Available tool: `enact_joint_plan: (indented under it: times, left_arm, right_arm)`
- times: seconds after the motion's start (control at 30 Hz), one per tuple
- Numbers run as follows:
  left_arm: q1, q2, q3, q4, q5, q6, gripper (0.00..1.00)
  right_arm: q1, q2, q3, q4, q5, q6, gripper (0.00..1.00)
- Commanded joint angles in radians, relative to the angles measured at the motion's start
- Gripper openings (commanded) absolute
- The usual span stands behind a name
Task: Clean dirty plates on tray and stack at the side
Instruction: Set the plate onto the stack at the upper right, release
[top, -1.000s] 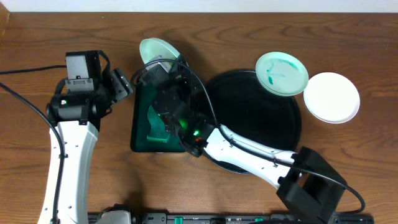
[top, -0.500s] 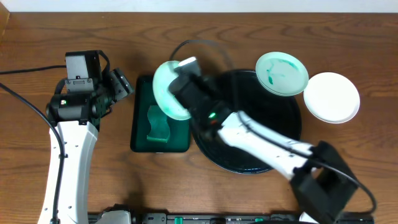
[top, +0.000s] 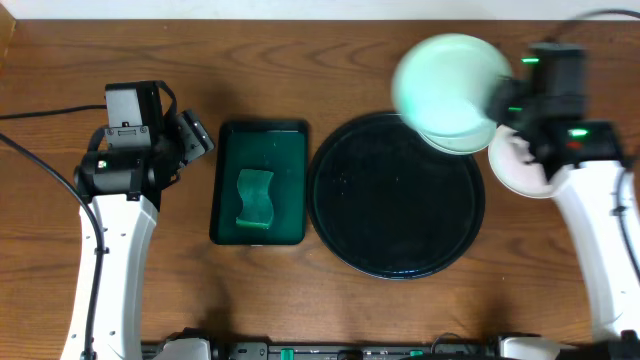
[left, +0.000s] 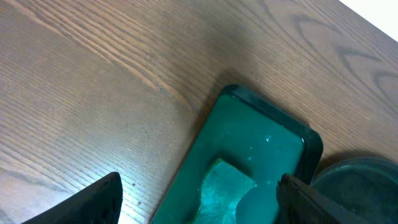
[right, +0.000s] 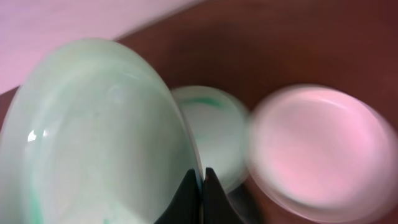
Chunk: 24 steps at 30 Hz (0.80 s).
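My right gripper should swing to the right in the overhead view, then go down and let go of the pale green plate's rim over the white plate (top: 528, 172) (right: 317, 149), because the held plate belongs on the stack there and is still too far to the left.
My right gripper (top: 497, 101) is shut on the rim of a pale green plate (top: 447, 80) and holds it, blurred by motion, in the air over the black tray's (top: 398, 195) far right rim. In the right wrist view the fingers (right: 201, 182) pinch that plate (right: 93, 137). A second plate (right: 208, 127) with green smears lies under it, and a white plate (right: 317, 149) lies on the table to its right. In the overhead view the white plate (top: 528, 172) is partly hidden by the arm. My left gripper (top: 195, 135) is open and empty.
A dark green rectangular tray (top: 260, 145) holding a green sponge (top: 254, 197) stands left of the black tray. The left wrist view shows the open fingers (left: 199, 202) above this tray (left: 261, 140) and sponge (left: 227, 186). The table's far edge meets a white wall.
My right arm has swung from over the green rectangular tray to the far right, carrying the plate with it. The left arm has not moved.
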Motion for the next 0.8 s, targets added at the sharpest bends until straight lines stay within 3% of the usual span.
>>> enact_joint_plan:
  times: [0.0, 0.27, 0.73, 0.77]
  left_arm:
    - [0.003, -0.001, 0.012, -0.002, -0.010, -0.002, 0.80]
    - [0.003, -0.001, 0.012, -0.002, -0.010, -0.002, 0.80]
    - [0.003, -0.001, 0.012, -0.002, -0.010, -0.002, 0.80]
    - [0.003, -0.001, 0.012, -0.002, -0.010, -0.002, 0.80]
  right_arm:
    - [-0.192, 0.012, 0.001, -0.043, -0.053, 0.023, 0.01]
    - [-0.427, 0.111, -0.040, -0.060, -0.053, 0.024, 0.01]
    - [-0.439, 0.323, -0.046, -0.075, 0.029, 0.024, 0.01]
    - [-0.438, 0.324, -0.046, -0.075, 0.023, 0.024, 0.08]
